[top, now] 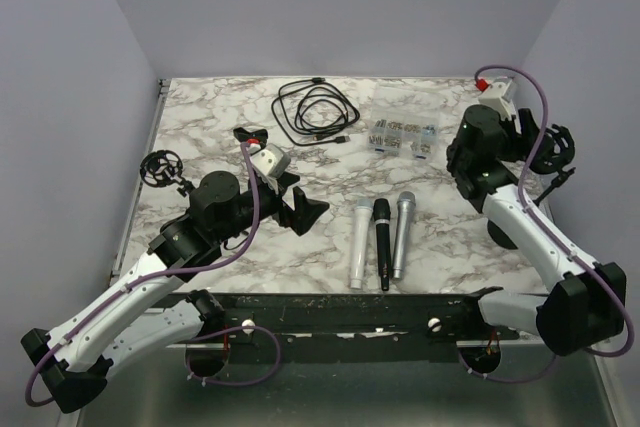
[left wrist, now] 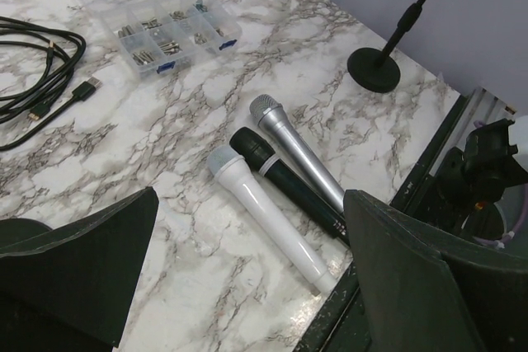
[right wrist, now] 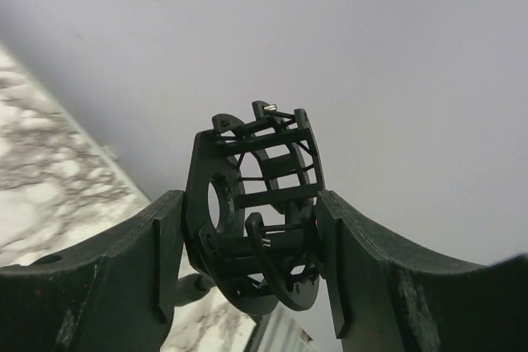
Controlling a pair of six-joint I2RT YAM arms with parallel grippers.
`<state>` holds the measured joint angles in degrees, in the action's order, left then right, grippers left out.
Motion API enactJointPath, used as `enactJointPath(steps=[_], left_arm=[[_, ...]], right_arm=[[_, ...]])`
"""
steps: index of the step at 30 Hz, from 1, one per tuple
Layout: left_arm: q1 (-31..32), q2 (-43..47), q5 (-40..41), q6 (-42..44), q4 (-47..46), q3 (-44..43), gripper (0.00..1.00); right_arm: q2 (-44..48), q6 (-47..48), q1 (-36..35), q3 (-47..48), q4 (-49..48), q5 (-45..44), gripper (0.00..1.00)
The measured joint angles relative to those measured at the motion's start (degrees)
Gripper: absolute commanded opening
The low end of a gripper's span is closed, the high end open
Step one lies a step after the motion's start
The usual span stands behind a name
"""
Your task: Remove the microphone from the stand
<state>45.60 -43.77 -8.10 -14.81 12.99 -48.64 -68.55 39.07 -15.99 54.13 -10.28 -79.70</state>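
The mount hangs past the edge of the table. My right gripper will next carry the empty mount to the left in the top view toward the parts box and open.
Three microphones lie side by side on the marble table: white [top: 357,244], black [top: 382,242] and silver [top: 402,234]. They also show in the left wrist view: white [left wrist: 268,212], black [left wrist: 285,183], silver [left wrist: 301,150]. The stand's black shock mount [right wrist: 264,146] holds no microphone. My right gripper [right wrist: 250,204] is shut on that mount, one finger on each side, at the table's right edge [top: 548,147]. My left gripper [top: 305,197] is open and empty, just left of the white microphone [left wrist: 247,204].
The stand's round base [left wrist: 374,69] sits at the right near the table's front edge. A second stand with a shock mount [top: 160,169] is at the left edge. A coiled black cable [top: 318,112] and a clear parts box [top: 402,133] lie at the back.
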Motion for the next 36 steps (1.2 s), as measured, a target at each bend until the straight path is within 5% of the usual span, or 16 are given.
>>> enactJointPath(steps=[12,25,29,36], left_arm=[[-0.17,-0.02,1.79,0.42,0.0,0.0,0.99],[-2.84,-2.03,1.16,0.24,-0.02,0.0,0.99],[-3.28,-2.16,0.9,0.17,-0.02,0.0,0.99],[-3.28,-2.16,0.79,0.17,-0.02,0.0,0.99]], right_arm=[[-12.85,3.61,-14.86,3.63,-8.57,2.27,0.5],[-12.11,4.28,-16.55,6.56,-16.52,4.72,0.5],[-11.96,0.02,-16.59,8.02,-13.88,7.1,0.61],[-11.78,-12.41,-16.59,13.75,2.12,10.62,0.99]])
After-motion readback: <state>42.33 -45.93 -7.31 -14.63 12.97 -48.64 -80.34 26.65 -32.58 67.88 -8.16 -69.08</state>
